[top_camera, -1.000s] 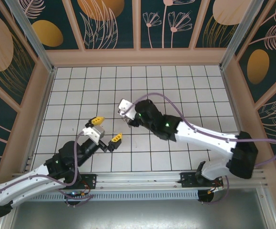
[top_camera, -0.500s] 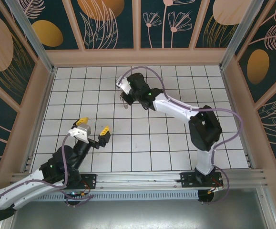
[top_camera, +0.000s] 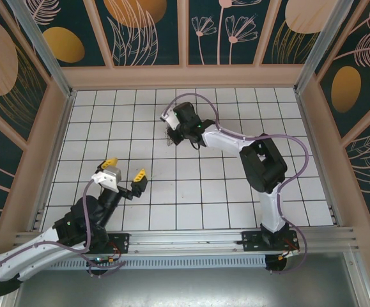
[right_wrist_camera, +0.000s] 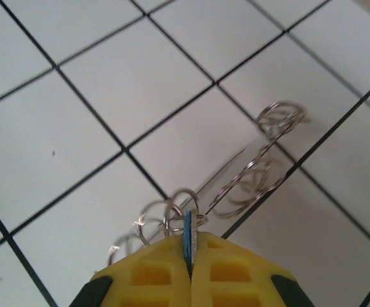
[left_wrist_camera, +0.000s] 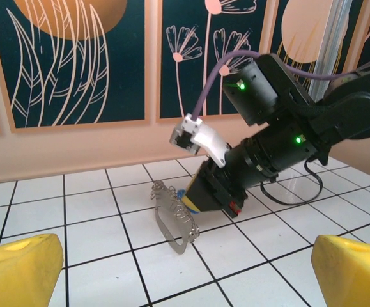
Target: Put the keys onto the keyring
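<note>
The keyring [top_camera: 167, 141] stands on edge, so my right gripper needs to draw back next over the bare tiles nearer my base and release the key.
The keys are one small key with a blue head [right_wrist_camera: 188, 235], pinched edge-on in my shut right gripper [right_wrist_camera: 189, 251]. Its tip sits among the wire loops of the keyring [right_wrist_camera: 248, 174], a silver metal plate carrying several small rings, standing on edge on the white tiles. In the left wrist view the keyring [left_wrist_camera: 170, 217] leans against the right gripper [left_wrist_camera: 195, 202], with the blue key [left_wrist_camera: 183, 191] just showing. From above, the right gripper [top_camera: 170, 135] is at the keyring [top_camera: 167, 141] at mid-floor, towards the back. My left gripper [top_camera: 126, 169] is wide open and empty, about two tiles nearer and to the left.
The white tiled floor [top_camera: 236, 192] is boxed in by peach walls [top_camera: 185, 77]. The right arm [top_camera: 255, 160] arches across the middle with its purple cable [top_camera: 300, 153] looping right. A dark cable [left_wrist_camera: 300, 192] hangs in a loop from the right arm.
The right arm swung from mid-floor towards the back, carrying the key and keyring about two tiles away. The left arm moved a little to the left. Over the last half second the right gripper has moved down, while the left has moved little.
</note>
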Robot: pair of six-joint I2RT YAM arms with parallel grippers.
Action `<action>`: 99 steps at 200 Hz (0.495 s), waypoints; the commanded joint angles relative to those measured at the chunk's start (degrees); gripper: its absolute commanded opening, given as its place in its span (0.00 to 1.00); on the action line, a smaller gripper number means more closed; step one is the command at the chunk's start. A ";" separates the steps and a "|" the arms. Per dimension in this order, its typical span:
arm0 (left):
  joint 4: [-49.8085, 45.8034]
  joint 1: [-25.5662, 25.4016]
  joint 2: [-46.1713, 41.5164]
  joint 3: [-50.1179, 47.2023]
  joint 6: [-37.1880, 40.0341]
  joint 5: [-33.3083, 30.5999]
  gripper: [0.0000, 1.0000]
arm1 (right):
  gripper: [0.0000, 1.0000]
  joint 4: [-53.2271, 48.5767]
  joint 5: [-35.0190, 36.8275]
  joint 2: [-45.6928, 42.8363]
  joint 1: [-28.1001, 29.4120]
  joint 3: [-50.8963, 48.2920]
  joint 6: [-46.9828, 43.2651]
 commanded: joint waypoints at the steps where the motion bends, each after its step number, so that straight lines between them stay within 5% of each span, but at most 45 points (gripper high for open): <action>1: 2.34 -0.02 1.09 0.86 1.29 -0.59 0.99 | 0.00 2.58 -1.24 -4.06 -0.40 -5.32 3.82; 76: 6.42 0.05 9.25 2.26 -1.92 -1.22 0.99 | 0.00 6.72 -3.08 -11.42 -0.54 -21.57 11.08; 99: 8.44 -0.03 12.27 2.10 -5.52 -4.01 0.99 | 0.07 7.71 -3.82 -13.02 -0.54 -25.27 13.65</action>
